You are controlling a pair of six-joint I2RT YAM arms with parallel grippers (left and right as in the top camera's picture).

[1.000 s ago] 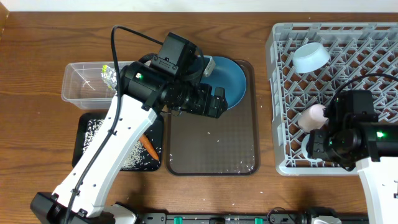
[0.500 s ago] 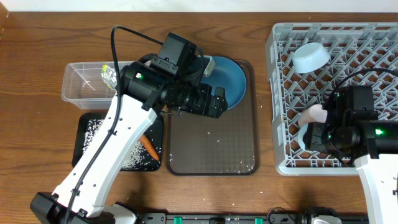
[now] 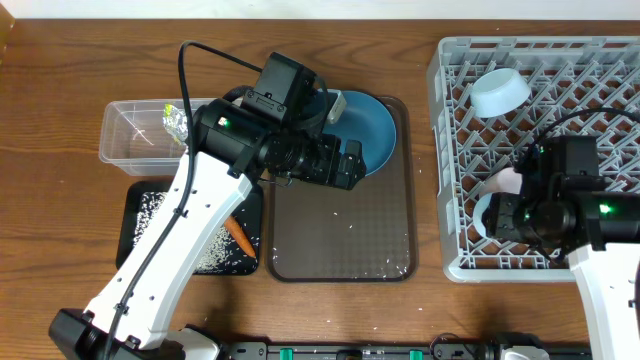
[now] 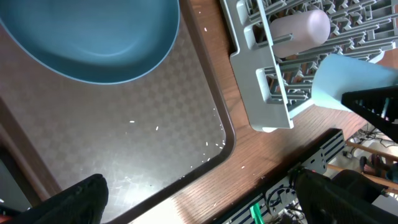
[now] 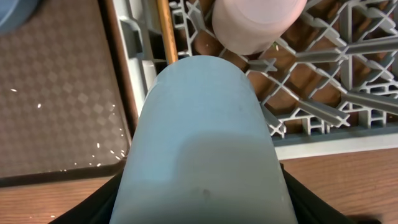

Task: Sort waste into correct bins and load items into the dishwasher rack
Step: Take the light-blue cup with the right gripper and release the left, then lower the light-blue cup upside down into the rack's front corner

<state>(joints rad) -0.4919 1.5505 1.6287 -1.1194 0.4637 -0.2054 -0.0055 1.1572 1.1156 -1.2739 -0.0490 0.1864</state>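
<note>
I will next move my right gripper back and down to the rack's front corner (image 3: 478, 255) by the brown tray. I will release the light-blue cup there, clear of the pink cup beyond.
My right gripper (image 3: 500, 216) is shut on the light-blue cup (image 5: 202, 143) and holds it tilted over the front left corner of the grey rack (image 3: 560, 70). The pink cup (image 5: 255, 22) lies in the rack just beyond it, and the pale-blue bowl (image 3: 500, 92) sits at the rack's back. A wooden chopstick (image 5: 166, 31) lies along the rack's left edge. My left gripper (image 4: 199, 199) is open and empty above the brown tray, near the dark-blue plate (image 3: 368, 125). The clear tub (image 3: 125, 135) holds foil (image 3: 177, 122). The black tray (image 3: 140, 235) holds rice and the carrot (image 3: 238, 237).
The brown serving tray (image 3: 340, 230) lies between the bins and the rack, with scattered rice grains on it. The left arm's white link crosses over the black tray. The table's front edge and a metal rail show in the left wrist view (image 4: 292, 180).
The right gripper has moved sideways with the light-blue cup, which now covers part of the pink cup seen from above. The left arm has not moved.
</note>
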